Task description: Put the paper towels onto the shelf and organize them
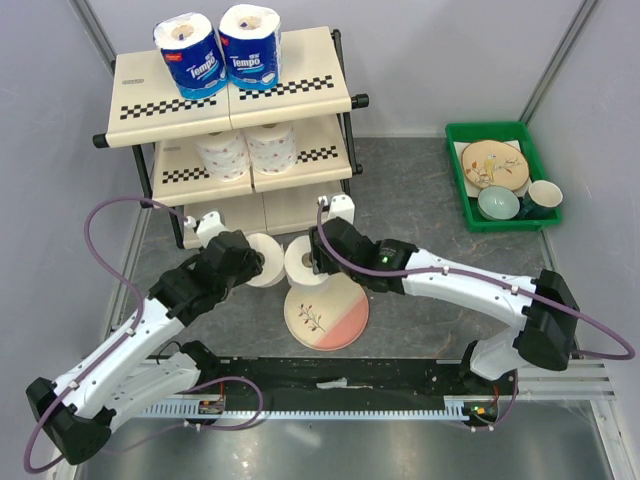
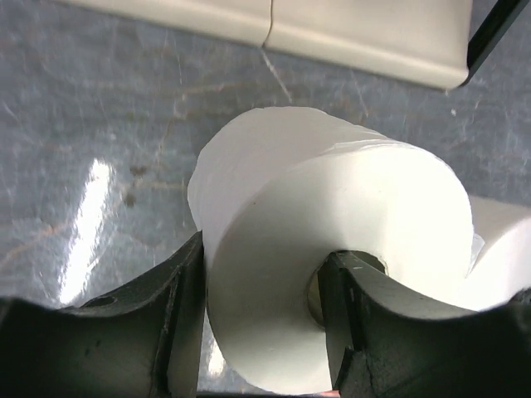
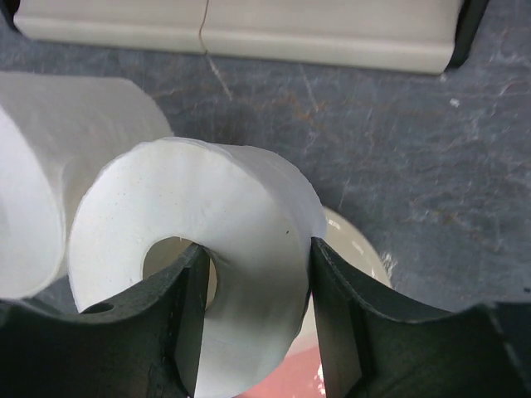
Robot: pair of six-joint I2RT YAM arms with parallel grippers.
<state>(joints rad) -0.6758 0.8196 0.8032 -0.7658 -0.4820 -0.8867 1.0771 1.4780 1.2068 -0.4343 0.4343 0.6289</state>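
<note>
My left gripper goes outward and to the left in the top view next, onto the shelf's bottom level, and releases the roll, because that level stands empty.
The shelf [image 1: 290,95] stands at the back left. Two blue-wrapped paper towels [image 1: 192,52] [image 1: 250,42] sit on its top tier and two unwrapped ones [image 1: 222,152] [image 1: 271,147] on the middle tier. In front of the bottom tier [image 2: 332,33], my left gripper [image 1: 255,262] [image 2: 264,307] is shut on an unwrapped roll [image 1: 270,262] [image 2: 332,224], one finger [image 2: 348,307] in its core. Right beside it, my right gripper [image 1: 314,256] [image 3: 259,319] is shut on another unwrapped roll [image 1: 298,262] [image 3: 207,207], one finger [image 3: 187,323] in the core. The two rolls nearly touch.
A round pink-and-cream plate [image 1: 335,320] [image 3: 357,240] lies on the table just under and in front of the right-hand roll. A green tray [image 1: 458,180] with a plate, a bowl and a cup sits at the back right. Grey walls close in the sides.
</note>
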